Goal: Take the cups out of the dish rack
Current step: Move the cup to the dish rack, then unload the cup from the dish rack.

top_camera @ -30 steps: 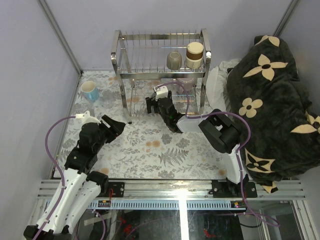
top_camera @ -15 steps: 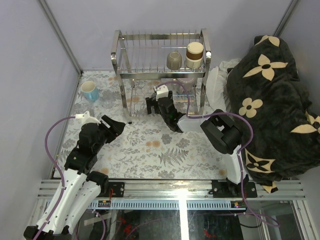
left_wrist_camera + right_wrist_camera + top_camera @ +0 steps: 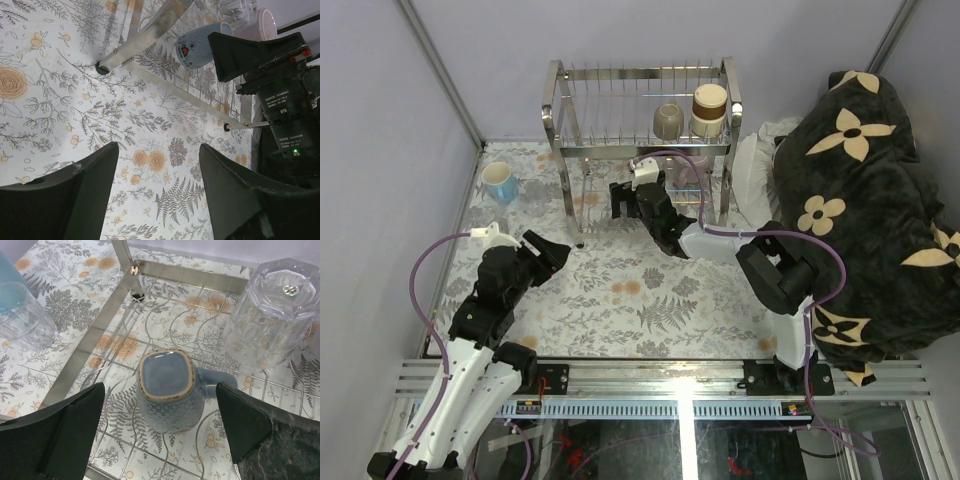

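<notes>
My right gripper moves down over the grey-blue cup's upturned body (image 3: 171, 407) next and closes on its sides, since the cup stands below the gripper, between the open fingers.
The chrome dish rack (image 3: 553, 110) stands at the back of the table. Its upper tier holds an olive-grey mug (image 3: 668, 121) and a brown-and-cream cup (image 3: 709, 108). On the lower tier's wire floor a grey-blue cup (image 3: 170, 390) stands upside down, handle to the right, beside an upturned clear glass (image 3: 272, 315). My right gripper (image 3: 160, 385) reaches into that tier, open, its fingers above the grey-blue cup without touching it. The left gripper (image 3: 157, 195) hovers open over bare tablecloth, short of the rack. It also sees the grey-blue cup (image 3: 197, 45) and a pale lilac mug (image 3: 265, 22).
A light blue mug (image 3: 501, 183) stands on the table left of the rack. Another clear glass (image 3: 22, 315) sits just beyond the rack's lower frame bar (image 3: 85, 345). A black flowered blanket (image 3: 860, 200) fills the right side. The rack's posts and upper tier hem in the right arm.
My right gripper has moved up in the rack's lower tier and its jaws have spread a little wider. The left arm has stayed where it was.
</notes>
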Robot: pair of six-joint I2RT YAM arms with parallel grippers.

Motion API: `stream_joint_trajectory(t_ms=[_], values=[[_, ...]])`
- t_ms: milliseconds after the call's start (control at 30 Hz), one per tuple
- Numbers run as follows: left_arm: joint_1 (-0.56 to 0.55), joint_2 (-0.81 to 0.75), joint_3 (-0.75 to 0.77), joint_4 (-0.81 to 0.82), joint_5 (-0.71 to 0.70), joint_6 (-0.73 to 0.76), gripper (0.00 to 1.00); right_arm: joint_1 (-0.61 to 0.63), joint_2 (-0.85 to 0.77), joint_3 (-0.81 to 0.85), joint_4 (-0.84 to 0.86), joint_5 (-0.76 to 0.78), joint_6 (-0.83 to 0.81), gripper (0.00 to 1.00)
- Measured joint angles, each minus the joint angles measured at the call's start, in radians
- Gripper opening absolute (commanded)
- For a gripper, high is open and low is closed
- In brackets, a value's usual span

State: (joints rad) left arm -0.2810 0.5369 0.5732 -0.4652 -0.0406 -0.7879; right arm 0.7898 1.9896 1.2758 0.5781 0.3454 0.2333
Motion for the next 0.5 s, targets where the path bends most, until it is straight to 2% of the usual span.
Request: stream_joint_trajectory(t_ms=[500], values=[[0.000, -0.005, -0.002, 0.000, 0.000, 0.000, 0.65, 0.000, 0.006, 0.002, -0.021, -0.016, 0.026, 1.00]])
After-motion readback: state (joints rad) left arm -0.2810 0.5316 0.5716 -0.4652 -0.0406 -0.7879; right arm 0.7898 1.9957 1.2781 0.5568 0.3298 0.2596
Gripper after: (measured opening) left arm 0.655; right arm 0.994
